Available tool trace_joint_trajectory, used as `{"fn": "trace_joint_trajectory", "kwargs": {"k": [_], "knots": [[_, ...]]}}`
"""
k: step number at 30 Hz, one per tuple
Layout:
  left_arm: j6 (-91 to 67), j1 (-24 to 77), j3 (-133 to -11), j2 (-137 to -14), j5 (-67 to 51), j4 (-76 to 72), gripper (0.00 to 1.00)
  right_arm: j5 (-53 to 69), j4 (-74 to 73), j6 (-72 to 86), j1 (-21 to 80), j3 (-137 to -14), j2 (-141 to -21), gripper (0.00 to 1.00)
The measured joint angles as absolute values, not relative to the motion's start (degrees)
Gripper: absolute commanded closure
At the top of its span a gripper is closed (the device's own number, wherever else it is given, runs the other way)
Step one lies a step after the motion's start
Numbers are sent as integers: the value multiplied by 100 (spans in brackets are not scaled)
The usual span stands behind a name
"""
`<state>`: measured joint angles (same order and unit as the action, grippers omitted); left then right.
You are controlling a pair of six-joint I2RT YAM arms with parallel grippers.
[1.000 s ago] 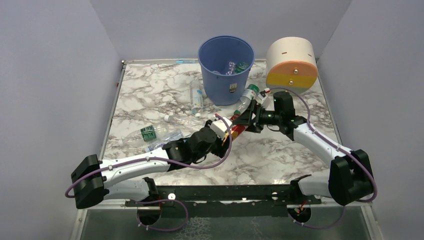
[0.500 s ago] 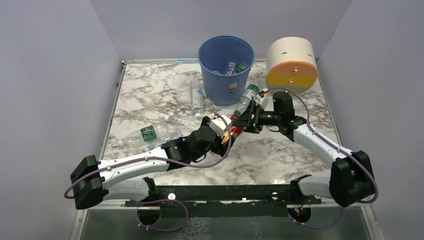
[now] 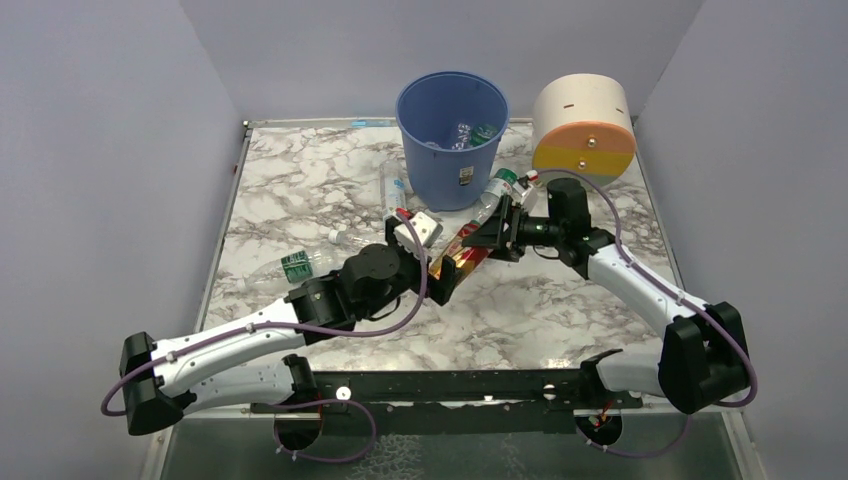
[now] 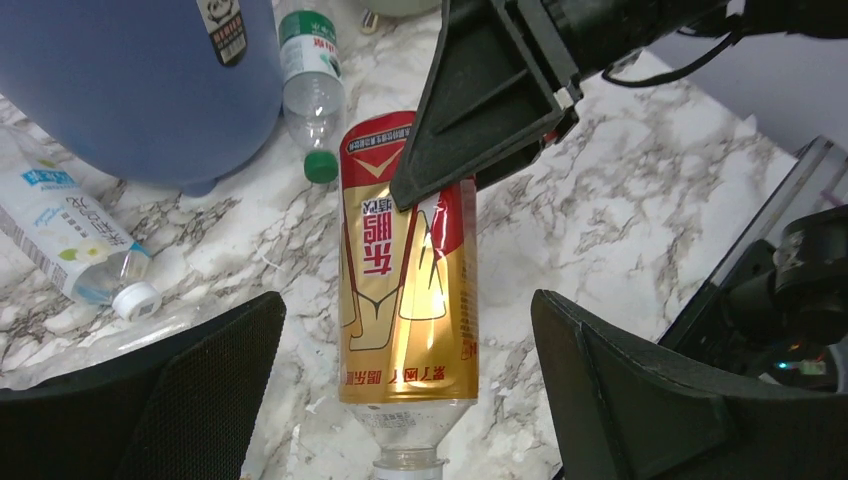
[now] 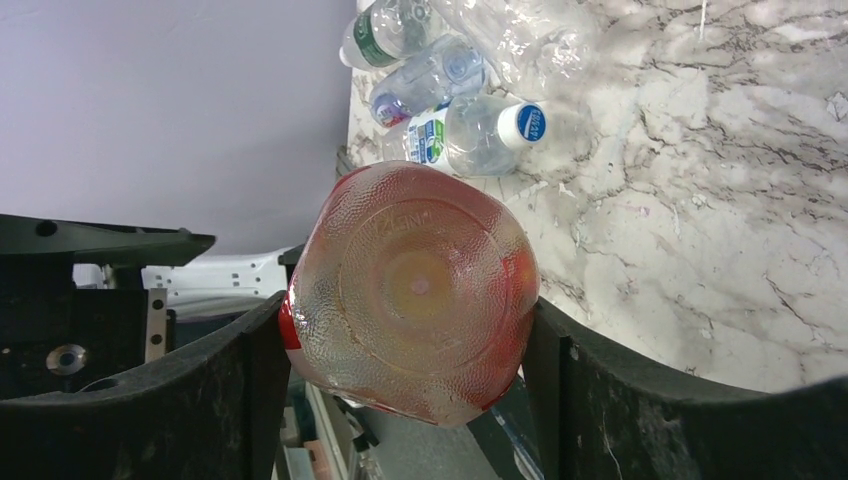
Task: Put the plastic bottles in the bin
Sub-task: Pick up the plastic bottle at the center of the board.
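The blue bin is open with bottles inside, so I will lift my right gripper, carry the labelled bottle outward over the bin's opening (image 3: 452,125) and let go.
A plastic bottle with a red and gold label (image 3: 462,250) hangs tilted over the marble table between the two arms. My right gripper (image 3: 492,232) is shut on its base end; the dimpled bottle base (image 5: 410,290) fills the gap between both pads of the right gripper (image 5: 405,325). My left gripper (image 4: 405,390) stands open, its pads wide on either side of the labelled bottle (image 4: 405,290) and not touching it. The blue bin (image 3: 452,135) stands behind, with bottles inside. A green-capped bottle (image 3: 497,192) lies at its foot.
A cream drum with orange and yellow bands (image 3: 584,125) sits right of the bin. More bottles lie left of the bin: a blue-labelled one (image 3: 393,195), a clear one (image 3: 365,243) and a green-labelled one (image 3: 300,265). Grey walls enclose the table.
My left gripper opened off the red and gold bottle and drew back to the left. The right gripper closed a little further on the bottle's base and holds it.
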<state>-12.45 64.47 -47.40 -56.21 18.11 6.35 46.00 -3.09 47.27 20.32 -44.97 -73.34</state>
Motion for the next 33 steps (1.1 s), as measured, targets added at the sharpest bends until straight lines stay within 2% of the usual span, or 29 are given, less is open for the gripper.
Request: {"fn": "trace_joint_trajectory", "kwargs": {"k": [11,33], "knots": [[-1704,6447,-5271,-5144,2067,1236,1,4525,-676,4491,2032,-5492,-7448,39],[-2206,6447,-5428,-3476,2349,1765,1,4185,-1033,4101,2021,-9406,-9376,38]]}}
